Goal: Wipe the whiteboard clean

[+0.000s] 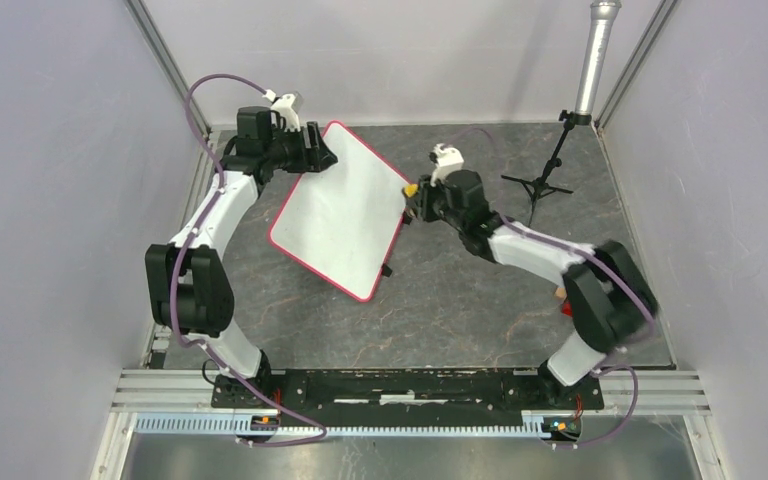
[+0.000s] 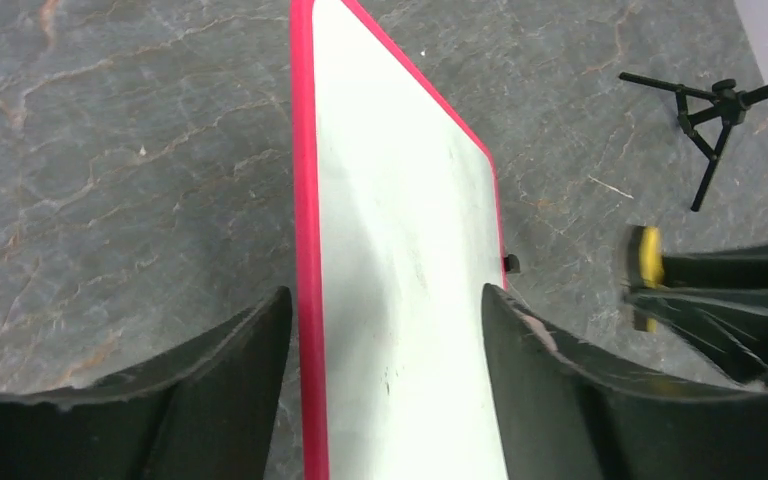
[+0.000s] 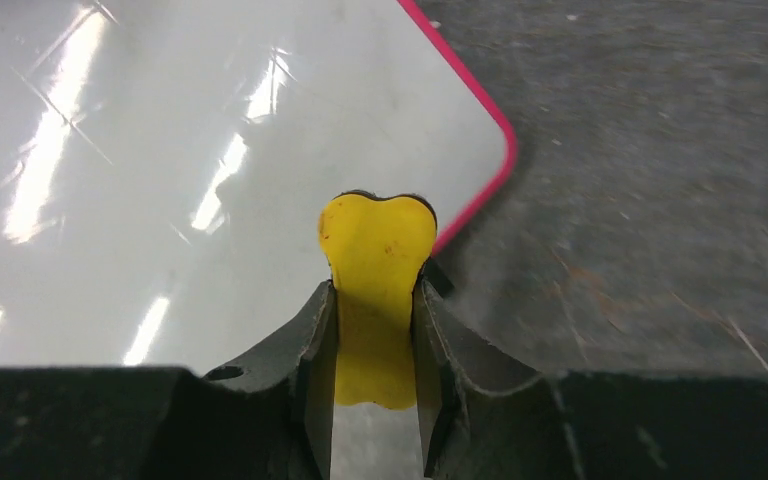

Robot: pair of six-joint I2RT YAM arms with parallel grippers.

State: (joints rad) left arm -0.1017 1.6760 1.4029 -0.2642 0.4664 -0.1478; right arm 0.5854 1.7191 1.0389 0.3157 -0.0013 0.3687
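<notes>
Next, my right gripper goes back and to the right in the top view and lowers the eraser onto bare tabletop to release it. The whiteboard [image 1: 345, 210] looks clean.
The whiteboard [image 1: 345, 210], white with a thin red rim, lies at an angle in the middle of the dark table. My left gripper [image 1: 315, 160] is at its far left edge. In the left wrist view this gripper [image 2: 385, 330] is open, its fingers [image 2: 210, 390] standing apart on either side of the whiteboard [image 2: 400, 220], which shows only faint dark specks. My right gripper [image 1: 412, 195] is at the board's right edge, shut on a yellow eraser [image 3: 377, 250] whose tip rests over the whiteboard [image 3: 160, 150] near its rounded corner.
A small black tripod stand [image 1: 540, 185] stands on the table behind my right arm, under a metal pole [image 1: 595, 60]; the tripod [image 2: 710, 110] also shows in the left wrist view. Grey walls close the table in on the left, right and far sides. A small black clip [image 1: 387, 270] sticks out from the board's right edge.
</notes>
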